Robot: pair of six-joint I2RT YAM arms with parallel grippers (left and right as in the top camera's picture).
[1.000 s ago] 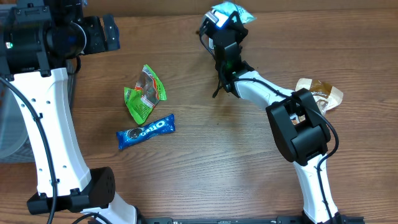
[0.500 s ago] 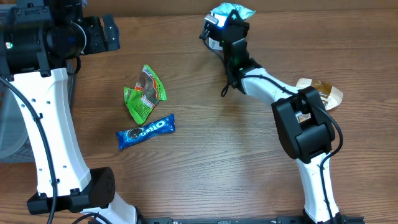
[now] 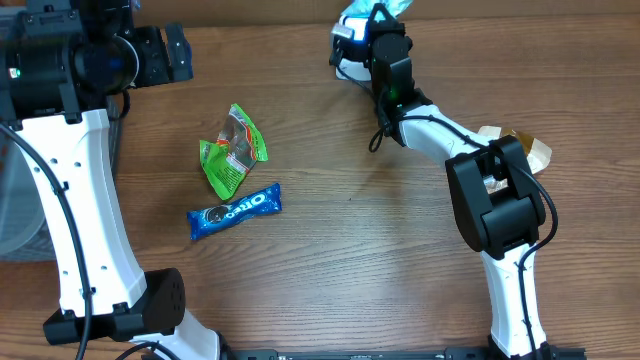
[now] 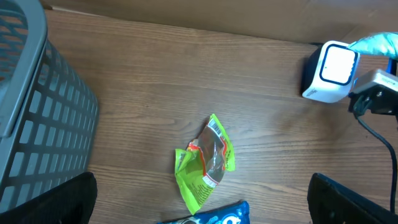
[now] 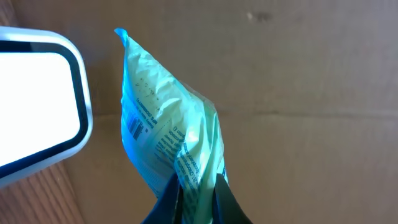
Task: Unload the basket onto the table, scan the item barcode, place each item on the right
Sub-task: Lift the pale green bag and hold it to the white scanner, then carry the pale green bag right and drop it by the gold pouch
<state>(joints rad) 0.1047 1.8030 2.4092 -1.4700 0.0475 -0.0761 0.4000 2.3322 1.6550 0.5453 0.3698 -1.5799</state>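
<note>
The packet's barcode already stands beside the scanner's window, so my right gripper will next draw back, rise and lower the packet beside the brown wrapped snack.
My right gripper (image 5: 196,186) is shut on a light blue snack packet (image 5: 168,137) and holds it up at the table's far edge. The white scanner (image 5: 37,99) faces it just to the left. From overhead the packet (image 3: 365,12) shows at the top edge above the right gripper (image 3: 385,30), with the scanner (image 3: 346,48) partly hidden by the arm. My left gripper (image 4: 199,211) hangs open high over the left side, nothing between its fingers (image 4: 46,202). The left wrist view also catches the scanner (image 4: 333,71) and the packet's tip (image 4: 379,43).
A green packet (image 3: 233,150) and a blue Oreo pack (image 3: 234,211) lie left of centre. Behind the right arm on the right lies a brown wrapped snack (image 3: 520,145). A grey basket (image 4: 37,112) stands at the left edge.
My right gripper has carried the light blue packet further back and a little right, up to the scanner. The left arm has not moved.
</note>
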